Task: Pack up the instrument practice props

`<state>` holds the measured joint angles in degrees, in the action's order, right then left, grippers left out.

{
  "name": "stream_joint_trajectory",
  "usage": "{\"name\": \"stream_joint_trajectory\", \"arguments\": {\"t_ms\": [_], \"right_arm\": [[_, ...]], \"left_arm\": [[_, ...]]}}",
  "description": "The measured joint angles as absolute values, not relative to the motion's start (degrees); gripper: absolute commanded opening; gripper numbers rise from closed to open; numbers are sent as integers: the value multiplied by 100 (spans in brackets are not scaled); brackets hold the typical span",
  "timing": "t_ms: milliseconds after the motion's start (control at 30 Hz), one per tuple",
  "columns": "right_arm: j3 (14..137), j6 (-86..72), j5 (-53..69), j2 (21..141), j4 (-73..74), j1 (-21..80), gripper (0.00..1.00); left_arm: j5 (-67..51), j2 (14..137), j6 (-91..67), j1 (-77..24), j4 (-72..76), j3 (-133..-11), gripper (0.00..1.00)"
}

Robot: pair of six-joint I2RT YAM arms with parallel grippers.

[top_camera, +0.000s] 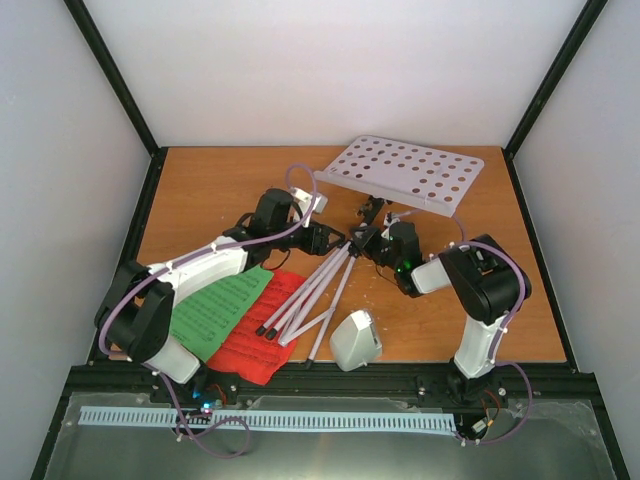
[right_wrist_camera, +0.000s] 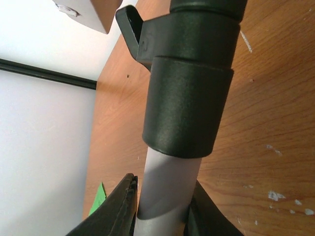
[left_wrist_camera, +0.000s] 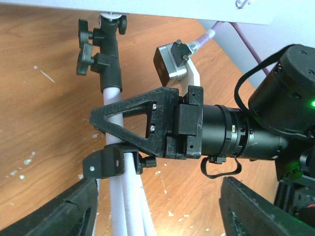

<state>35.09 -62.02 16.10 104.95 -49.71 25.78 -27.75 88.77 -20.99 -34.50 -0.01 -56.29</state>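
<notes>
The stand's white perforated desk is raised above the table, so I should next lower the silver pole (right_wrist_camera: pixel 170 182) toward the wood with my right gripper and open.
The music stand lies tilted on the table, its white perforated desk (top_camera: pixel 400 172) raised at the back and its folded silver tripod legs (top_camera: pixel 305 300) pointing at the near edge. My right gripper (right_wrist_camera: pixel 165 206) is shut on the stand's silver pole (right_wrist_camera: pixel 170 182), just below a black collar (right_wrist_camera: pixel 187 98). My left gripper (left_wrist_camera: pixel 157 189) stands open around the legs (left_wrist_camera: pixel 123 196) without pinching them; they run close to its left finger (left_wrist_camera: pixel 64 216). The green sheet (top_camera: pixel 215 310) and red sheet (top_camera: pixel 260 335) lie flat under my left arm. The white metronome (top_camera: pixel 355 340) stands beside the leg tips.
The wooden table (top_camera: pixel 220 190) is boxed in by white walls and black frame posts. A white slotted strip (top_camera: pixel 260 420) runs along the near edge by the arm bases. In the left wrist view, my right arm's black finger (left_wrist_camera: pixel 133 118) crosses the pole.
</notes>
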Motion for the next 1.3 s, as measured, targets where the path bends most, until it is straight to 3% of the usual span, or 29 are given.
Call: {"name": "stream_joint_trajectory", "arguments": {"t_ms": [133,333,533,767,967,1300], "right_arm": [[3509,-6206,1678,10641,-5098,2539,3],[3509,-6248,1778,10921,-5181,2434,9],[3557,-6154,1855,11004,-5170,2390,35],[3601,-4779,1573,11030,-5218,2320,63],[3555,-4265,1385,10836,-5535,2259,80],[3030,-4075,1345,9922,-5664,2244,97]], "left_arm": [[-2674,8735,-2071,-3450,40,-5559,86],[-2609,8503,-2086,-3450,43,-5266,92],[-2506,8350,-2086,-3450,-38,-4884,94],[-2510,8307,-2088,-3450,-187,-4574,98],[-2510,8117,-2088,-3450,-471,-4394,100],[-2493,8147,-2080,-3450,-740,-4268,99]]}}
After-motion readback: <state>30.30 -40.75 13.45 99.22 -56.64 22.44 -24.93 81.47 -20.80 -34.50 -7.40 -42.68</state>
